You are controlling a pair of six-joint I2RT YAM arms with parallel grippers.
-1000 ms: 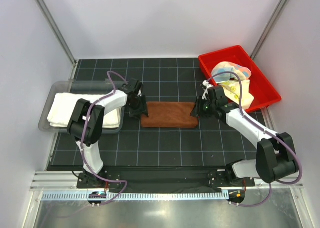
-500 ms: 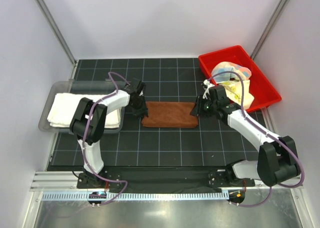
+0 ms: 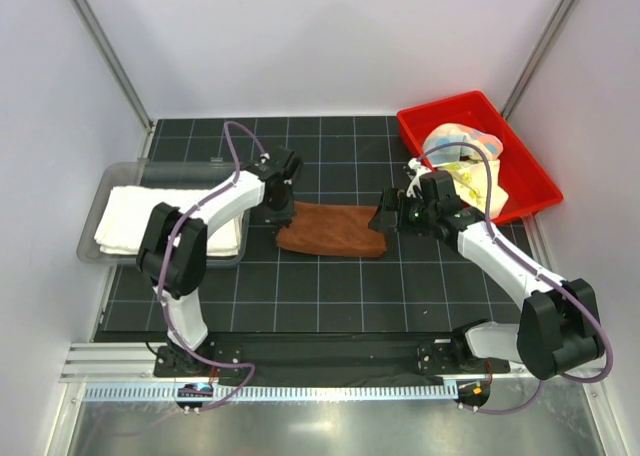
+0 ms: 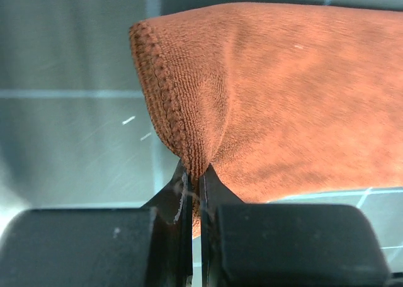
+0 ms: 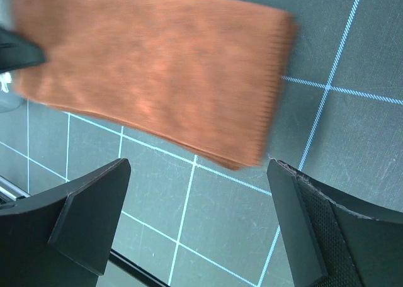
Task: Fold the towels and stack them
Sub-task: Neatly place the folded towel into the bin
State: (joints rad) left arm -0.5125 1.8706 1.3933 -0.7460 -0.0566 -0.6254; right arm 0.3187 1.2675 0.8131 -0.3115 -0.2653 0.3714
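Note:
I will lift my left gripper, carry across, lower onto the tray's folded cream-white towel (image 3: 132,219) and let go, as the cream-white towel is to its left in the top view.
A folded brown towel (image 3: 332,229) lies on the black grid mat in the middle. My left gripper (image 3: 283,214) is shut on its left end; in the left wrist view the jaws (image 4: 196,174) pinch the stitched corner of the towel (image 4: 283,98), which bulges upward. My right gripper (image 3: 385,214) stands open at the towel's right end. In the right wrist view its fingers (image 5: 196,174) are spread wide over bare mat, just short of the towel (image 5: 157,67) and not touching it. A cream-white towel (image 3: 130,221) lies folded in the clear tray.
The clear tray (image 3: 120,168) sits at the mat's left edge. A red bin (image 3: 440,126) at the back right holds a pastel towel (image 3: 462,141) and a yellow one (image 3: 470,184). White walls and metal posts enclose the mat.
My left gripper closed onto the brown towel's left end. My right gripper opened wide and let go of the right end. The towel shifted slightly left and skewed.

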